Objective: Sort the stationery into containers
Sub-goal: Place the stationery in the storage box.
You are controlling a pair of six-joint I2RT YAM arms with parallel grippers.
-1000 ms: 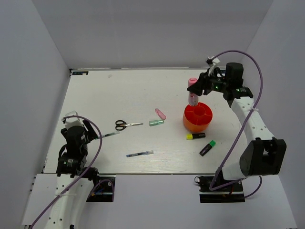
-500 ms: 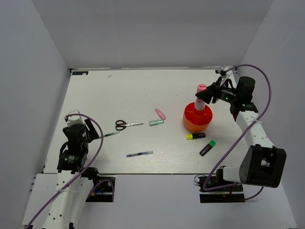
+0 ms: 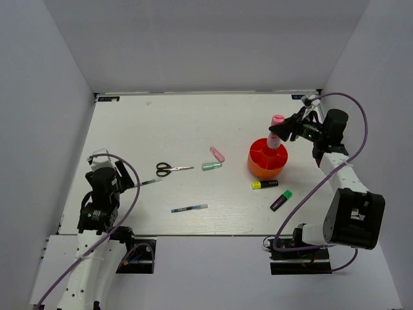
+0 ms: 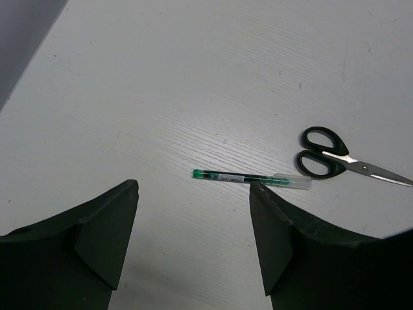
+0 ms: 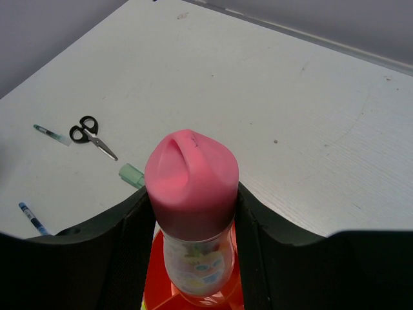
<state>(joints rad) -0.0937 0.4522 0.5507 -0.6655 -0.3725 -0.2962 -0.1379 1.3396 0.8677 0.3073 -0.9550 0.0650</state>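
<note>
The fat pink tube goes down toward the cup's middle next, before my right gripper opens, since it stands high above the cup's rim (image 5: 151,278).
My right gripper (image 3: 281,131) is shut on the fat pink tube (image 3: 276,133), with both fingers pressed against its sides just below the pink cap (image 5: 191,175). The tube stands upright, its lower end just above the orange-red cup (image 3: 259,166). The right wrist view shows the cup's rim (image 5: 151,278) under the tube. My left gripper (image 3: 120,178) is open and low over the table at the left. A thin green pen (image 4: 251,177) lies just beyond its fingertips (image 4: 132,187). Black-handled scissors (image 3: 173,169) lie right of the pen.
A pink marker (image 3: 217,154) and a pale green marker (image 3: 211,166) lie left of the cup. In front of the cup are a yellow marker (image 3: 264,184) and a green-black marker (image 3: 281,200). Another thin pen (image 3: 189,208) lies near the front edge. White walls close three sides.
My right gripper has carried the pink tube to the right, from the cup's far left rim to over the cup, and it stands lower. The left arm has stayed still.
</note>
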